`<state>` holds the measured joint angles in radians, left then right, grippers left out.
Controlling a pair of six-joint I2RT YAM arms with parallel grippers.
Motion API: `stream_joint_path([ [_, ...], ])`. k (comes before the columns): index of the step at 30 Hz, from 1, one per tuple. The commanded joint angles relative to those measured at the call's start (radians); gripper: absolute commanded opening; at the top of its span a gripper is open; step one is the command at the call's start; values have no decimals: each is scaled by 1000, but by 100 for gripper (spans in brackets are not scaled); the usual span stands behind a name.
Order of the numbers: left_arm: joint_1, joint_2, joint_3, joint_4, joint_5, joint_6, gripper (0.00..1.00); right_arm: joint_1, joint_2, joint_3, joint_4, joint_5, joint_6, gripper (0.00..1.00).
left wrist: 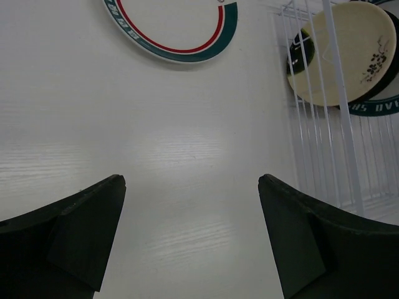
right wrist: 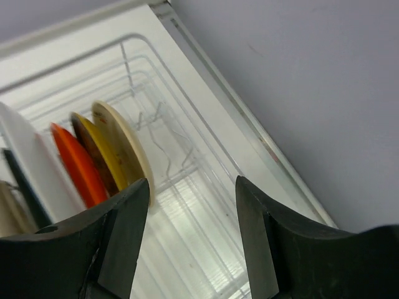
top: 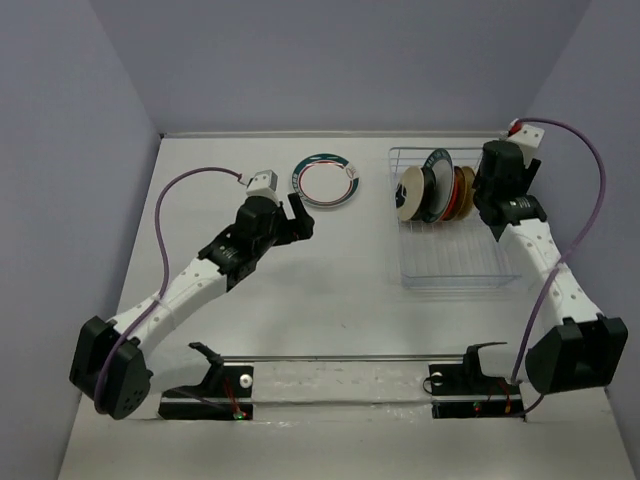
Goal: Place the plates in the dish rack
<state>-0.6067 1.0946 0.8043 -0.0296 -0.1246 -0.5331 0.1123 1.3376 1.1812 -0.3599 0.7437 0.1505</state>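
Note:
The left gripper will next move outward and down to close on the flat plate's rim farthest from the rack, since that rim is outward and below.
A white plate with a green and red rim [top: 325, 182] [left wrist: 174, 31] lies flat on the table. My left gripper [top: 300, 215] [left wrist: 192, 180] hangs open just in front of it, with nothing between its fingers. The wire dish rack [top: 455, 280] [right wrist: 156, 124] [left wrist: 350, 156] holds several plates standing on edge. Among them are a cream plate [right wrist: 124, 149], a mustard-brown one [right wrist: 93, 152], an orange one [right wrist: 75, 165] and a white one [right wrist: 31, 162]. My right gripper [top: 484, 205] [right wrist: 190, 190] is open above the rack's right end. Its left finger is beside the cream plate, and it holds nothing.
A cream plate with a dark flower motif [left wrist: 349, 56] faces the left end of the rack. Grey walls close in the back and both sides. The right wall runs close to the rack's right end. A rail with two black stands [top: 220, 385] lines the near edge.

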Motion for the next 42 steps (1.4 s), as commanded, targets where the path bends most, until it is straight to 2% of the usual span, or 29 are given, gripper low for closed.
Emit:
stream_joint_path([
  [1,18,149,93,164,-99,-50,99,4,-141,-8,-11,-152,92,63],
  [3,30,248,142,183,-122,-57,95,4,-222,-50,-1,-266,144,63],
  [4,51,287,185,191,-132,-67,94,4,-251,-75,18,-399,152,62],
  [5,64,321,206,194,-135,-73,88,4,-306,-96,47,-467,173,62],
  [7,108,433,248,204,-124,-88,85,4,-353,-143,62,-608,198,62],
  [10,166,601,361,201,-89,-114,79,4,-434,-184,84,-734,230,62],
  [11,179,602,383,203,-84,-122,78,4,-434,-195,87,-772,234,62],
  [15,225,763,482,212,-52,-160,75,4,-509,-232,91,-874,247,62],
  [22,252,979,654,215,8,-200,71,4,-546,-278,142,-1039,299,62],
  [26,254,1083,739,215,55,-214,64,4,-540,-290,157,-1077,310,62],
  [27,255,1108,746,214,59,-218,58,4,-540,-290,157,-1083,311,62],
  [28,257,1116,739,226,62,-234,50,4,-541,-288,159,-1090,311,62],
  [31,263,1116,693,298,74,-260,32,4,-538,-287,160,-1101,314,62],
  [32,269,1105,678,333,80,-266,17,4,-532,-287,164,-1104,317,62],
  [33,272,1096,662,348,85,-271,8,13,-528,-288,167,-1109,322,62],
  [39,289,903,460,470,85,-265,6,42,-466,-267,197,-1178,337,63],
  [42,288,672,331,530,82,-265,6,105,-414,-247,222,-1175,350,70],
])
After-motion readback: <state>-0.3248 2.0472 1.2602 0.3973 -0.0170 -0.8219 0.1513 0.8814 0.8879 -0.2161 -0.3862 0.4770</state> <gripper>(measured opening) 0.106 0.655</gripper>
